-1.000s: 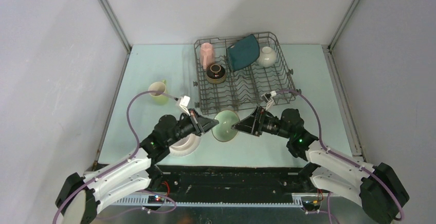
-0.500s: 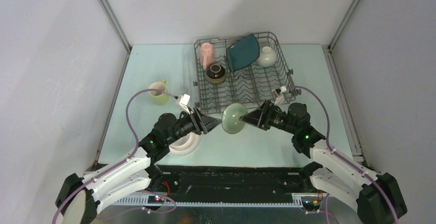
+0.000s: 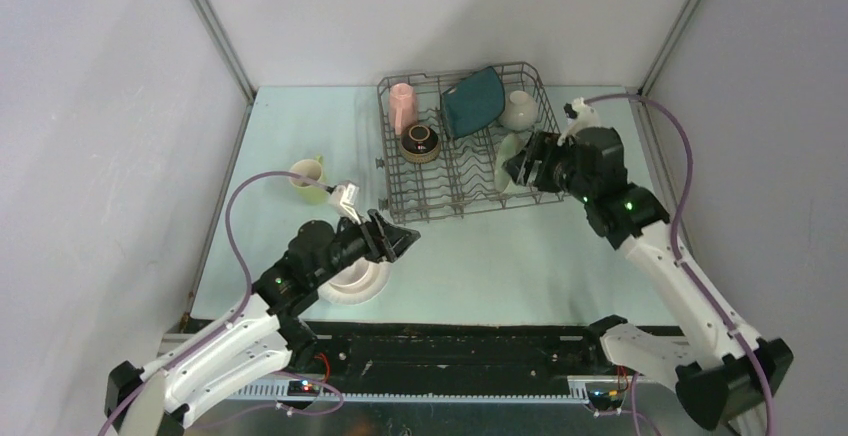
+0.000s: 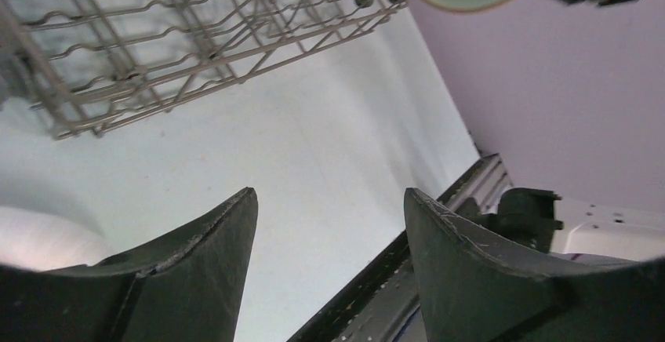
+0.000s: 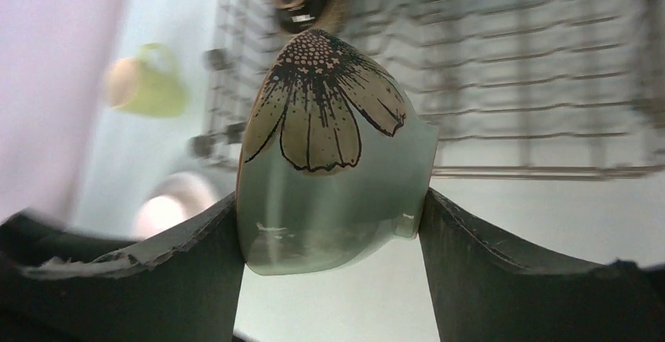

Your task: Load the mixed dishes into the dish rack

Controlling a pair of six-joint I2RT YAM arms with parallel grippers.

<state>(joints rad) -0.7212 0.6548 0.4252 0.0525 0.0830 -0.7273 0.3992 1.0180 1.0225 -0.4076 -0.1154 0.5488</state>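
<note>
I need to turn my right gripper and move it outward next, then lower it to put the pale green bowl [image 3: 507,161] just before the white bowl [image 3: 519,109], where the rack is empty.
My right gripper [image 3: 514,164] is shut on a pale green bowl [image 3: 507,161] with a dark flower printed on it [image 5: 333,169], held on edge over the right part of the dish rack [image 3: 463,188]. In the rack are a pink mug [image 3: 403,106], a brown bowl [image 3: 421,142], a dark teal plate [image 3: 472,101] and a white bowl [image 3: 519,109]. My left gripper [image 3: 408,239] [image 4: 329,193] stands open and empty above the table, in front of the rack's left corner. A yellow-green mug [image 3: 308,180] and a whitish bowl [image 3: 355,281] rest on the table.
The whitish bowl lies partly under my left arm. The rack's front rows of tines [image 4: 196,36] hold nothing. Grey walls close in the table on the left, right and back. A black rail [image 3: 450,341] runs along the near edge.
My left gripper opened, let go of the green bowl and drew back slightly. My right arm carried the bowl up and to the right, over the rack's right side.
</note>
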